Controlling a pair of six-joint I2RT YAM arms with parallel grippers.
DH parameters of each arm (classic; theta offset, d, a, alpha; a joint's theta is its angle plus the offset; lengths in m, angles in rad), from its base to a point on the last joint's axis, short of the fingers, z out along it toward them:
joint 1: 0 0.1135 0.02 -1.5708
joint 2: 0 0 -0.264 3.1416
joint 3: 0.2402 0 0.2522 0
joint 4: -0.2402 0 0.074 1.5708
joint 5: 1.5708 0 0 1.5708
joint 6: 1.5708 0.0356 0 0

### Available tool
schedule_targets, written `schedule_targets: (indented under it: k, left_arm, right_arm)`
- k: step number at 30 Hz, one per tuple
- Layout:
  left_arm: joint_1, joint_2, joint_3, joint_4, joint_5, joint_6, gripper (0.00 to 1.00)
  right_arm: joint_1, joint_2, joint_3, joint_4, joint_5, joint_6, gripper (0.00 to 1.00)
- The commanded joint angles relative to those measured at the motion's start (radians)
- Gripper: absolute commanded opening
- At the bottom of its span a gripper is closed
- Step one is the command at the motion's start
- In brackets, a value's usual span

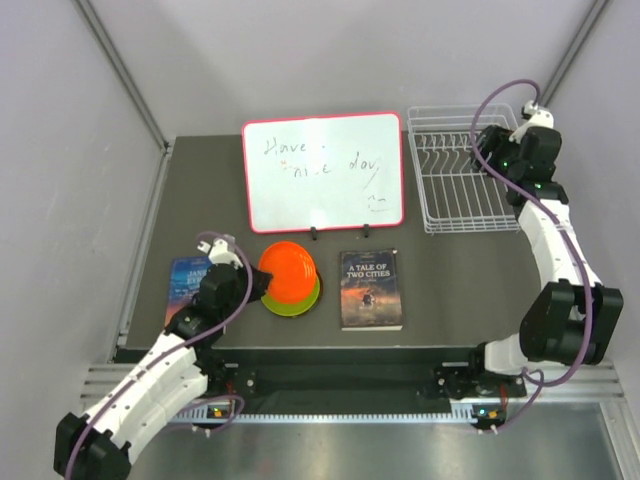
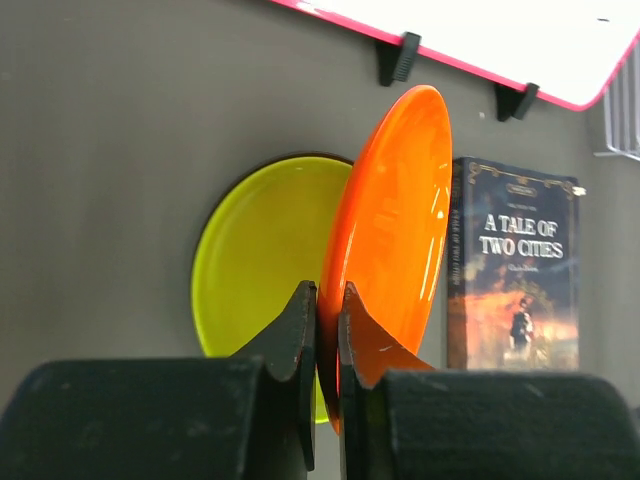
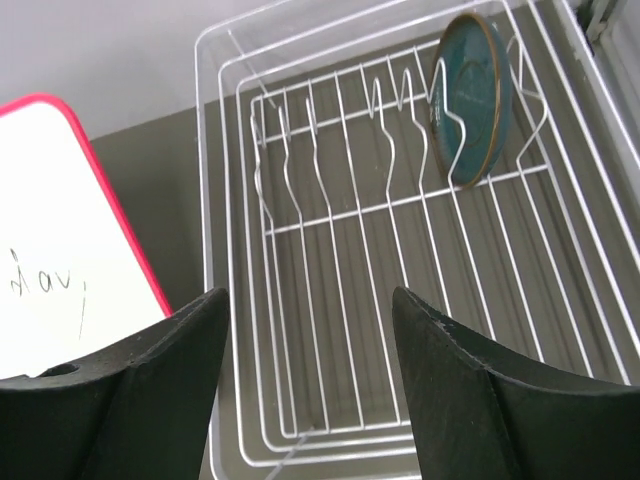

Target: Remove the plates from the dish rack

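The tilted orange plate will next go down onto the lime green plate (image 1: pixel 292 298) with my left gripper, since the lime green plate lies flat underneath as a place to stack.
The orange plate (image 1: pixel 288 270) is pinched by its rim in my left gripper (image 1: pixel 257 285), which is shut on it; in the left wrist view the plate (image 2: pixel 395 220) stands tilted between the jaws of that gripper (image 2: pixel 328 290), over the lime green plate (image 2: pixel 255 250). The lime green plate lies flat on the table (image 1: pixel 303 300). The white wire dish rack (image 1: pixel 450 190) stands at the back right. My right gripper (image 1: pixel 492 152) hovers open above the rack (image 3: pixel 330 260), its fingers empty (image 3: pixel 310 292). A teal plate (image 3: pixel 472 98) stands upright in a far slot. The dark red plate is out of view.
A red-framed whiteboard (image 1: pixel 322 170) stands at the back centre, left of the rack. A dark book (image 1: pixel 370 290) lies right of the plates. A blue book (image 1: pixel 186 280) lies under my left arm. Grey walls enclose the table.
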Motion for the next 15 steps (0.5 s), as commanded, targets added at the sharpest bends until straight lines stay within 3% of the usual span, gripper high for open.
schedule_targets:
  k: [1, 13, 14, 15]
  left_arm:
    - [0.003, -0.001, 0.004, -0.022, -0.085, -0.02, 0.0]
    - [0.003, 0.077, -0.025, 0.021, -0.024, -0.052, 0.01]
    - [0.003, 0.085, -0.022, 0.021, -0.014, -0.051, 0.16]
    - [0.001, 0.089, -0.017, 0.015, -0.013, -0.055, 0.23]
  right_arm:
    - [-0.019, 0.02, 0.061, 0.035, -0.012, 0.003, 0.66]
    - [-0.031, 0.035, 0.045, 0.033, -0.014, -0.009, 0.67]
    - [-0.033, 0.036, 0.047, 0.027, -0.014, -0.009, 0.66]
    - [-0.034, 0.038, 0.047, 0.025, -0.014, -0.012, 0.67]
